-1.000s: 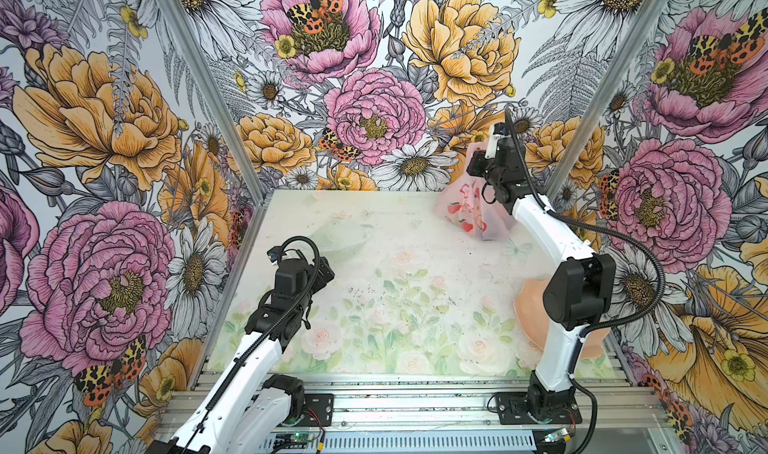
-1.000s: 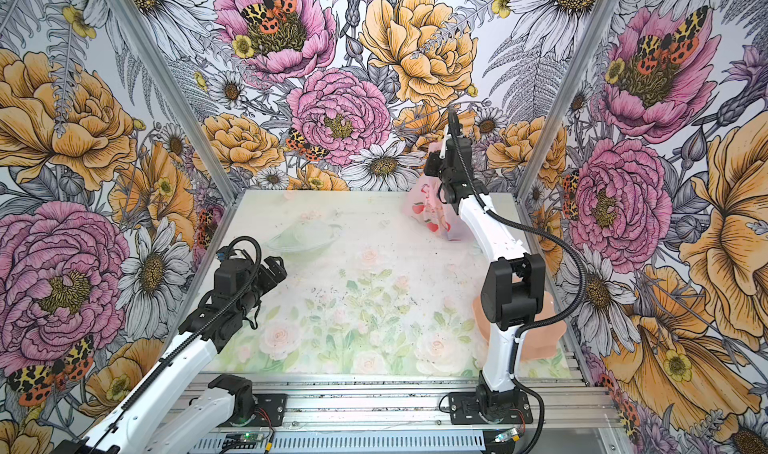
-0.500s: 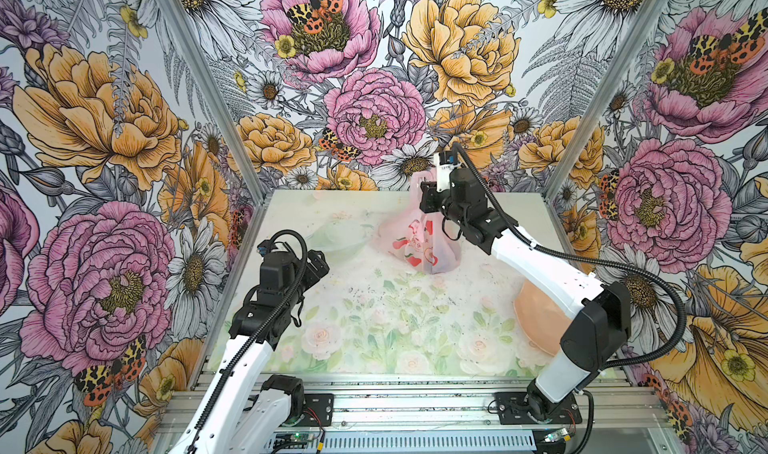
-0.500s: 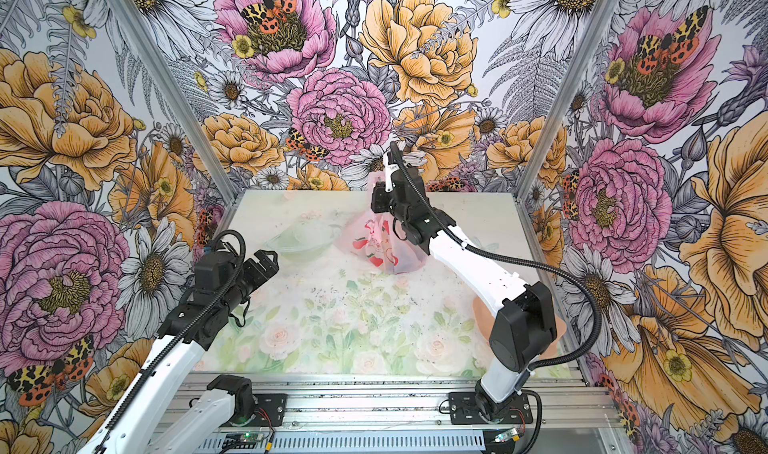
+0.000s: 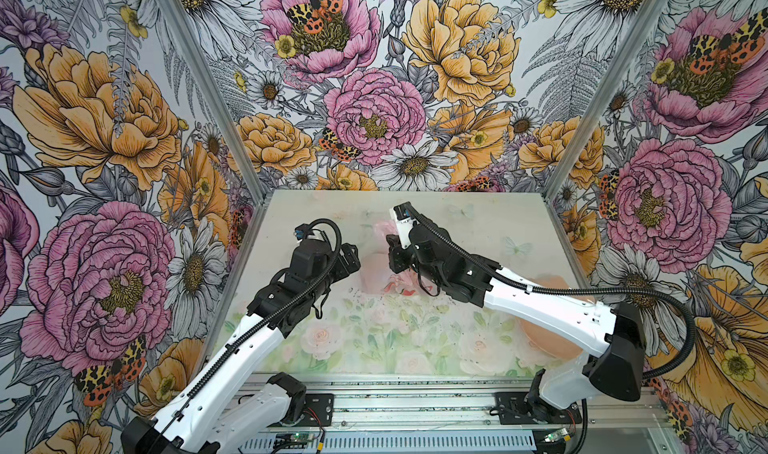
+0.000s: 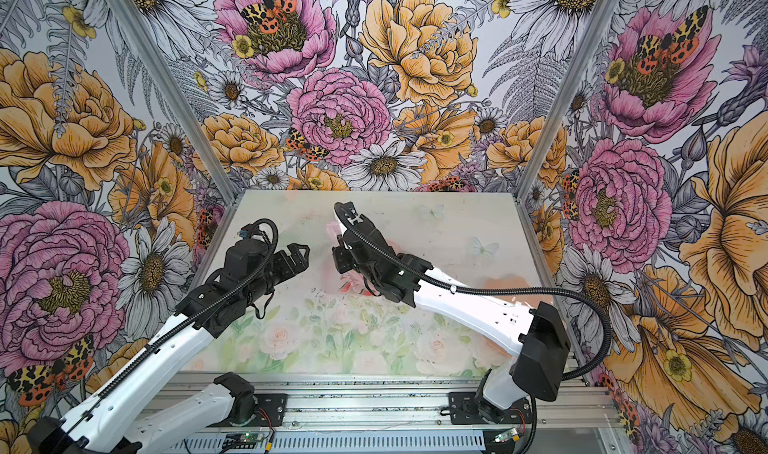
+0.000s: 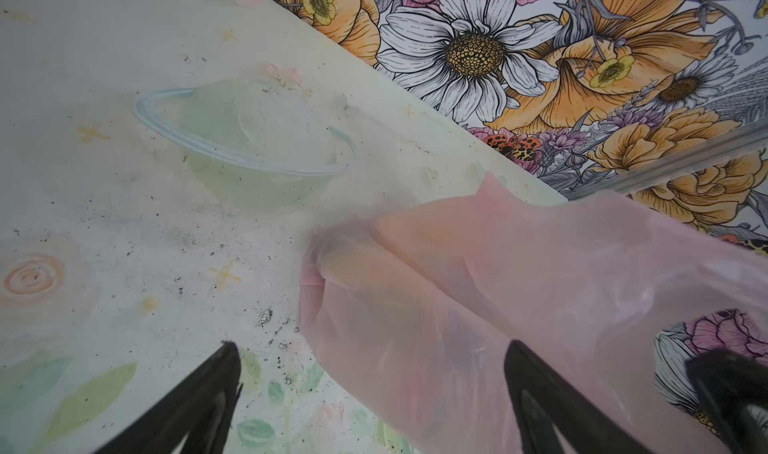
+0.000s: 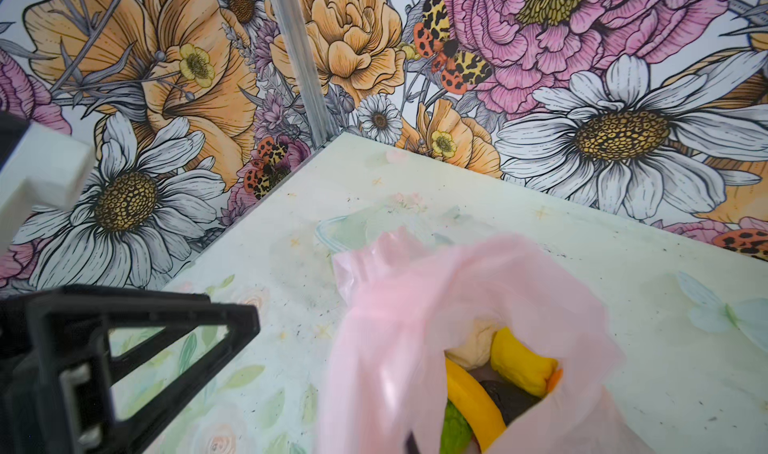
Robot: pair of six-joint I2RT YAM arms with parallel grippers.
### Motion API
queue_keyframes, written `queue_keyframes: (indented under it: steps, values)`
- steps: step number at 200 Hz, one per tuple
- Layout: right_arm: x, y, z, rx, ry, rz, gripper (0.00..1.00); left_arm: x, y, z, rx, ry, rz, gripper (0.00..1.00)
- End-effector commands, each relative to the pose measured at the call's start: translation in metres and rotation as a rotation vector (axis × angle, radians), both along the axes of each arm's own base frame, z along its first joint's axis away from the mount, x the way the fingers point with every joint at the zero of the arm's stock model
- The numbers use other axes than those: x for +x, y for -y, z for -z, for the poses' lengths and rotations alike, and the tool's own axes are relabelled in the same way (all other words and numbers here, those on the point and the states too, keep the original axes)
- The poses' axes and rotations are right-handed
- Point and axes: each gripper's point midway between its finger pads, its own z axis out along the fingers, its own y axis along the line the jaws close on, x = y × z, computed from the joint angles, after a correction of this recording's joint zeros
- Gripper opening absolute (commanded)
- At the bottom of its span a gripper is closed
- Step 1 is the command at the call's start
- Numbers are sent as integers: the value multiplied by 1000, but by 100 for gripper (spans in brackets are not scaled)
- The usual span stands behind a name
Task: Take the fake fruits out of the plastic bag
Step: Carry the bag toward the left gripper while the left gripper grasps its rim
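Note:
My right gripper moves the bag's top edge back over the clear leafy tabletop next, which lies back toward the base from that gripper, and releases the bag.
The pale-pink plastic bag (image 5: 374, 275) sits mid-table between my two grippers, red print showing on it (image 6: 351, 283). My right gripper (image 5: 392, 254) is shut on the bag's top edge; in the right wrist view the film (image 8: 415, 327) hides the fingertips. Through the bag's open mouth I see the fake fruits: a yellow banana (image 8: 473, 398), a yellow citrus (image 8: 519, 364), a cream pear (image 8: 478, 344), a dark avocado (image 8: 509, 398) and a green piece (image 8: 455, 431). My left gripper (image 5: 351, 256) stands open just left of the bag. Part of the bag (image 7: 457, 306) lies between its fingers (image 7: 220, 381).
A peach scalloped plate (image 5: 548, 344) lies at the front right, mostly under my right arm. Flowered walls close in the table (image 5: 478, 227) on three sides. The metal rail (image 5: 415, 393) with both arm bases runs along the front edge.
My right gripper carried the bag from the back right corner leftwards and down to mid-table. My left arm reached forward and to the right, up to the bag.

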Motion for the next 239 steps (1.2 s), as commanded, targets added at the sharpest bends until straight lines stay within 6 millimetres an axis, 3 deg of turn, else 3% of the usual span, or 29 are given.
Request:
queue_keyframes:
  steps: [1, 48, 54, 72, 90, 120, 169, 198, 216, 239]
  values:
    - [-22, 9, -21, -4, 39, -10, 0, -9, -15, 5, 20, 8, -47, 99]
    - [-35, 15, -20, -9, 37, -3, 1, -23, -34, 3, -38, 29, -34, 99]
    - [-35, 15, -19, -10, 37, -3, 8, -23, -35, -1, -46, 37, -35, 99]
    - [-36, 17, -20, -9, 41, -3, 45, -21, -32, -12, -45, 46, -10, 99]
    - [-40, 19, -27, 2, 50, -25, 72, -19, -22, -21, -42, 36, 37, 99]
    - [-55, 33, -47, 48, 77, -62, 94, -21, -5, -37, 10, 10, 92, 99]
    - [-91, 65, -71, 154, 105, -155, 100, -42, 29, -90, 97, 77, 196, 99]
    - [-96, 97, -81, 207, 137, -84, 99, -69, 58, -115, 135, 149, 312, 99]
    - [-95, 117, -79, 218, 153, -22, 99, -90, 81, -117, 172, 187, 405, 99]
    - [-92, 130, -73, 218, 154, 27, 99, -111, 113, -100, 258, 175, 519, 98]
